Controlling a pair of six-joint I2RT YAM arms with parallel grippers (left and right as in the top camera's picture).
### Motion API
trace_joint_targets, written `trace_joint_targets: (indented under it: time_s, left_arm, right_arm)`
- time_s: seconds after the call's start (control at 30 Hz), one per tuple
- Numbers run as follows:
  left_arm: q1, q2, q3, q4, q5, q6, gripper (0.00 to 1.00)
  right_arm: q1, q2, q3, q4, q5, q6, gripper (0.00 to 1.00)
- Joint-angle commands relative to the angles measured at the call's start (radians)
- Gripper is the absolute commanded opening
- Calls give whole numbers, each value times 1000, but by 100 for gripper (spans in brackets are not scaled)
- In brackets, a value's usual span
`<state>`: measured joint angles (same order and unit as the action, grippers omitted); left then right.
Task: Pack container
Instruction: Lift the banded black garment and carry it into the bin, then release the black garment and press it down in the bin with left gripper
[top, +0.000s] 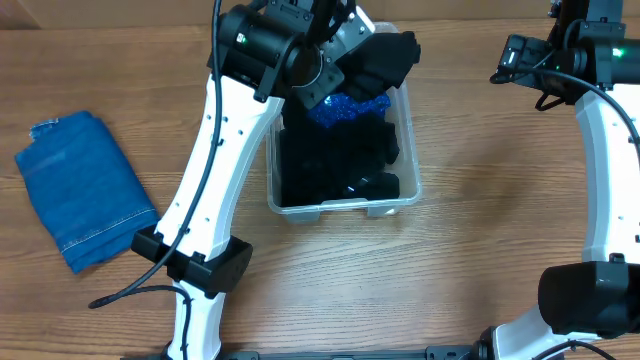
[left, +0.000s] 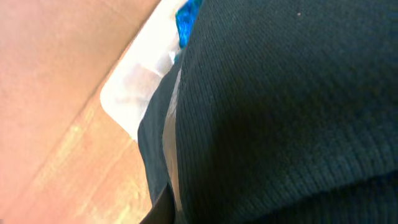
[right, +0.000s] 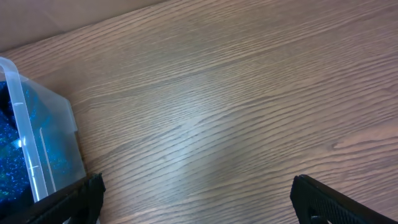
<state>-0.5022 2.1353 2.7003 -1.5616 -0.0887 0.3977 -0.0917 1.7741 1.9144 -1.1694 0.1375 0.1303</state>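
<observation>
The black folded garments are back of my left gripper and below it. My left gripper will next move back and down onto them to release the knit garment (top: 388, 55).
The clear container (top: 340, 208) stands mid-table with black folded garments (top: 335, 160) and a blue sparkly cloth (top: 345, 108) inside. My left gripper (top: 352, 48) hangs over its far end, shut on a black knit garment (top: 388, 55) that sticks out over the right rim. In the left wrist view that garment (left: 286, 112) fills the frame and hides the fingers; a container corner (left: 127, 93) shows beside it. My right gripper (top: 508, 60) is to the right of the container, open over bare wood (right: 199, 199), with the container's corner (right: 43, 143) at the left edge.
A folded blue denim garment (top: 85, 190) lies on the wooden table at the far left. The left arm's white link (top: 215, 170) slants across the table beside the container's left wall. The right arm's base (top: 590, 295) stands at the lower right.
</observation>
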Motion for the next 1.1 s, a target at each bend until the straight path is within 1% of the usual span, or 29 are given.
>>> trace_joint_targets:
  time_s: [0.0,0.07,0.13,0.47,0.63,0.83,1.07]
  left_arm:
    - [2,-21,-23,-2,-25,-118,4]
    - [-8,-15,-68,-1,-36,-129,4]
    - [-24,-14,-132,22,-94,-160,4]
    - [-91,-14,-374,133,-152,-159,4]
    - [-95,-14,-461,202,-262,-154,4]
    - [-95,-14,-477,220,-257,-156,4]
    - [-107,-14,-583,284,-240,-156,4]
  right_arm:
    - [-2,-6,2,4,3,4,100]
    - [-2,-6,2,4,3,4,100]
    - [-2,-6,2,4,3,4,100]
    - [-2,-6,2,4,3,4,100]
    - [-2,-6,2,4,3,4,100]
    - [-2,-6,2,4,3,4,100]
    - [-2,-6,2,4,3,4,100]
